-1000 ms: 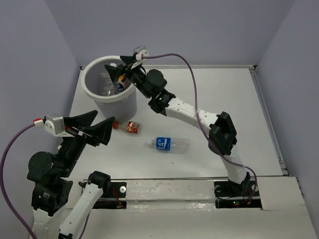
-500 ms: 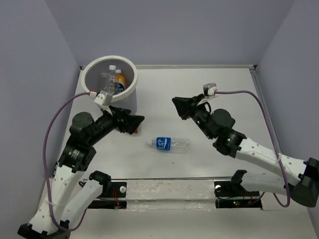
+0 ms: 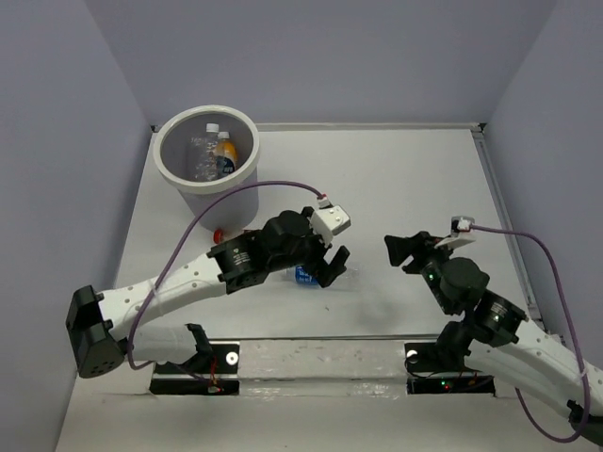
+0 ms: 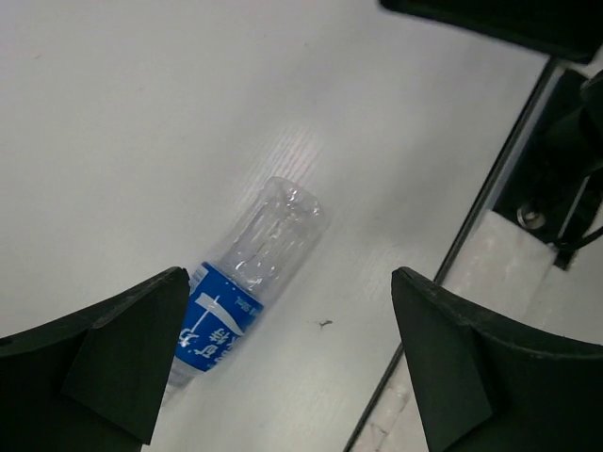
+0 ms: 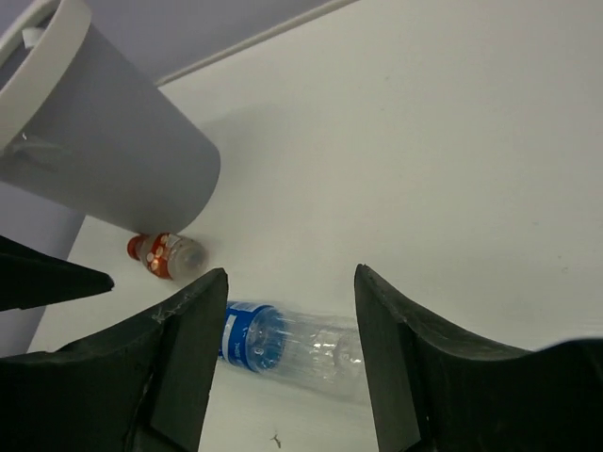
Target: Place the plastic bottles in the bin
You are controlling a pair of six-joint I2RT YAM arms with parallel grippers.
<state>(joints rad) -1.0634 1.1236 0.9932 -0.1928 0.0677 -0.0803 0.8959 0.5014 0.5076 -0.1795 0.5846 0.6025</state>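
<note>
The bottle lies flat on the tabletop below, so my left gripper should move down, easing to the right in the top view, onto the blue-labelled bottle's clear bottom end point(image 3: 346, 280) point(image 4: 275, 231).
The white bin point(image 3: 175, 173) stands at the far left and holds an orange bottle point(image 3: 224, 149) and clear bottles point(image 3: 201, 156). A clear bottle with a blue label point(image 4: 250, 282) lies on the table. My left gripper point(image 3: 332, 266) hovers open well above it and hides most of it in the top view point(image 3: 301, 276). A small red-labelled bottle point(image 5: 168, 255) lies by the bin's base; only its red cap point(image 3: 219, 234) shows from above. My right gripper point(image 3: 400, 252) is open and empty, to the right of the blue-labelled bottle point(image 5: 292, 344), facing it.
The left arm stretches low across the table's front from the near left corner. The bin's grey wall point(image 5: 104, 141) rises at the left of the right wrist view. A metal rail point(image 4: 490, 188) runs along the table's near edge.
My right gripper has left the bin and drawn back to the near right. My left gripper has swung from beside the bin to over the blue-labelled bottle.
</note>
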